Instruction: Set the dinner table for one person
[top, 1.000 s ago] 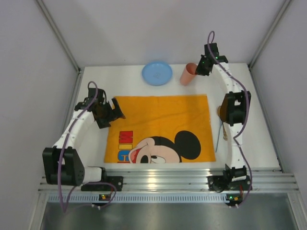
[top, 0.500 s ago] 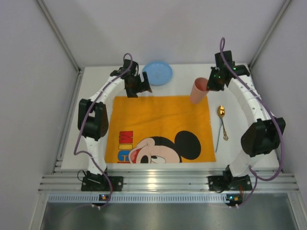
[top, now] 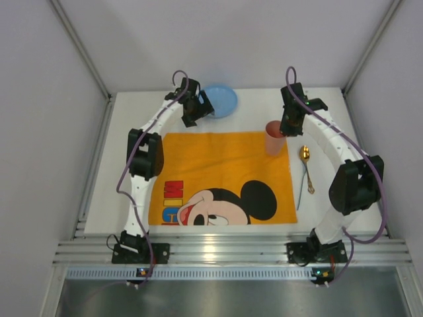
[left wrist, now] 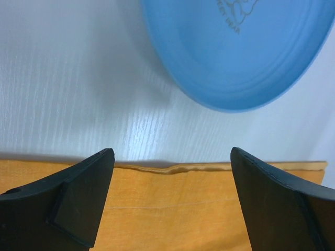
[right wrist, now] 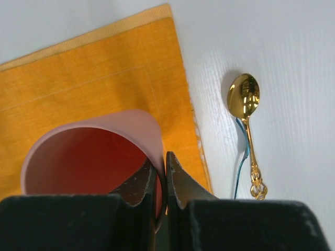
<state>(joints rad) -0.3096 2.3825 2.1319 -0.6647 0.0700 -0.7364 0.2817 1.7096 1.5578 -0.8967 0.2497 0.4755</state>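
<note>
I will lower my left gripper's open fingers outward until they straddle the blue plate's near rim, as it is still outward of and below that gripper.
A blue plate (top: pixel 220 100) lies at the back of the white dinner table (top: pixel 357 172). My left gripper (top: pixel 200 113) is open and empty just before the plate's near-left edge, over the far edge of the orange cloth (top: pixel 221 175). In the left wrist view the plate (left wrist: pixel 241 52) lies ahead of my open gripper (left wrist: pixel 172 162). My right gripper (top: pixel 283 129) is shut on the rim of a pink cup (top: pixel 274 137), held upright at the cloth's far right corner. In the right wrist view the gripper (right wrist: pixel 163 178) pinches the cup's wall (right wrist: pixel 104 151).
A gold spoon (top: pixel 306 168) with a thin blue stick beside it lies on the table right of the cloth; it also shows in the right wrist view (right wrist: pixel 246 120). Grey walls close in the table on three sides.
My left gripper has moved right to the plate's near-left edge. My right gripper has carried the cup slightly up, nearer and to the right, over the cloth's far right corner.
</note>
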